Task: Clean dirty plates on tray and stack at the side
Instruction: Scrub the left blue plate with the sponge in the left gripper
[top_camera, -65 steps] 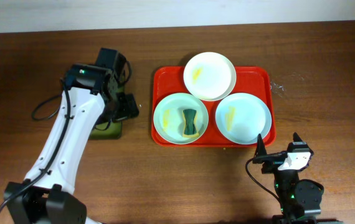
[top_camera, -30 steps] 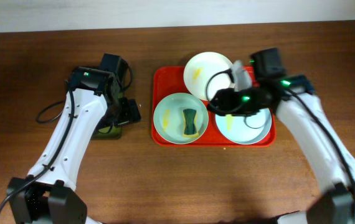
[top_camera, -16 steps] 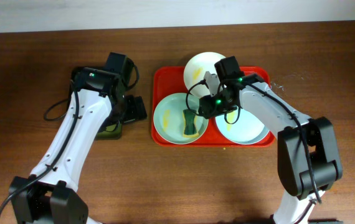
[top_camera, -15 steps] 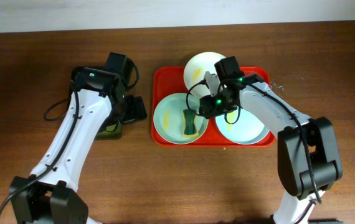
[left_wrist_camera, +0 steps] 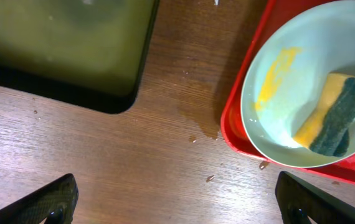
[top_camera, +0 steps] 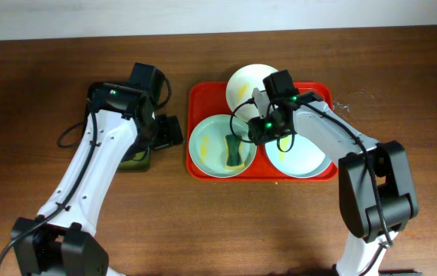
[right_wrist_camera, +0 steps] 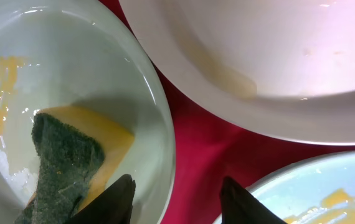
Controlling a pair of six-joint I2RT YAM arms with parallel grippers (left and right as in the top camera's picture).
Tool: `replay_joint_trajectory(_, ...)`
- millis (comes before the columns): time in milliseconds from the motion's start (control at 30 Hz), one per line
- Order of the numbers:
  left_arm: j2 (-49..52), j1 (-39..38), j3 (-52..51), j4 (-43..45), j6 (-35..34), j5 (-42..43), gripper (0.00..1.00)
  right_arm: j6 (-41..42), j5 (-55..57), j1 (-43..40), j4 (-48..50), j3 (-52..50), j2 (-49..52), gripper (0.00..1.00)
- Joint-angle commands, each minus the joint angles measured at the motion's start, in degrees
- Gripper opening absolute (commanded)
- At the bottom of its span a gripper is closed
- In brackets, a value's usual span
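The left gripper needs to move over the red tray's rim and down astride the yellow-green sponge [top_camera: 234,150] [left_wrist_camera: 336,115] to close on it.
The red tray [top_camera: 203,96] holds three plates. The white plate [top_camera: 258,90] sits at the back and overlaps the two pale blue ones. The left blue plate [top_camera: 212,146] carries a yellow smear and a yellow-green sponge [top_camera: 234,150]. The right blue plate [top_camera: 301,149] is smeared too. My right gripper [top_camera: 254,132] hangs open astride the left plate's right rim [right_wrist_camera: 165,149]: one finger [right_wrist_camera: 118,199] is over the plate, the other [right_wrist_camera: 243,202] over bare tray [right_wrist_camera: 208,149]. My left gripper [top_camera: 171,132] stands wide open over bare wood [left_wrist_camera: 165,162], just left of the tray.
A small dark green-black tray [left_wrist_camera: 59,43] lies on the table left of the red tray, partly under my left arm [top_camera: 103,153]. A black cable [top_camera: 67,135] loops beside that arm. Water drops [left_wrist_camera: 208,178] dot the wood by the red tray's rim [left_wrist_camera: 236,127].
My right arm swung from the table's front edge over the tray and settled at the left plate's rim, jaws narrowing. My left gripper shifted a little right, toward the tray.
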Motion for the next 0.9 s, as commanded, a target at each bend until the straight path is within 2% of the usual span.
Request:
replay_joint_trajectory(0, 0.3, 0.0, 0.1, 0.8, 0.7, 2.1, 1.0, -0.1, -0.6, 0.6, 0.1, -0.2, 0.9, 0.46)
replay_joint_trajectory(133, 0.3, 0.0, -0.3, 2.1, 0.7, 3.9, 1.0, 3.1, -0.4, 0.6, 0.8, -2.0, 3.0, 0.42)
replay_joint_trajectory(200, 0.3, -0.5, -2.1, 4.4, 0.7, 5.0, 0.87, 3.1, -0.6, 0.6, 0.7, -2.0, 3.5, 0.39)
replay_joint_trajectory(233, 0.3, -0.8, -3.0, 5.4, 0.7, 5.5, 0.84, 3.1, -0.8, 0.6, 0.6, -2.0, 3.6, 0.38)
replay_joint_trajectory(267, 0.3, -1.2, -4.4, 7.1, 0.7, 6.6, 0.66, 3.4, -0.8, 0.6, 0.5, -2.0, 3.6, 0.34)
replay_joint_trajectory(300, 0.3, -1.8, -6.3, 9.6, 0.7, 8.4, 0.61, 3.3, -0.8, 0.6, 0.3, -2.0, 3.6, 0.32)
replay_joint_trajectory(567, 0.3, -7.6, -17.3, 28.2, -3.7, 11.0, 0.66, 4.4, -0.8, 0.6, 0.4, -2.0, 3.6, 0.31)
replay_joint_trajectory(600, 0.3, -8.5, -18.2, 30.8, -3.7, 11.0, 0.65, 4.4, -0.8, 0.6, 0.4, -2.0, 3.6, 0.3)
replay_joint_trajectory(667, 0.3, -10.2, -19.7, 35.7, -3.8, 11.0, 0.59, 4.9, -0.8, 0.6, 0.4, -2.0, 3.6, 0.2)
replay_joint_trajectory(700, 0.3, -10.8, -20.4, 37.9, -5.0, 11.0, 0.59, 5.0, -0.8, 0.6, 0.4, -2.0, 3.6, 0.18)
replay_joint_trajectory(767, 1.0, -12.0, -21.8, 43.4, -6.2, 11.0, 0.63, 5.9, -0.8, 0.6, 0.4, -2.0, 3.6, 0.18)
replay_joint_trajectory(867, 4.1, -13.4, -21.9, 47.2, -6.2, 11.0, 0.64, 5.9, -0.8, 0.6, 0.4, -2.0, 3.6, 0.19)
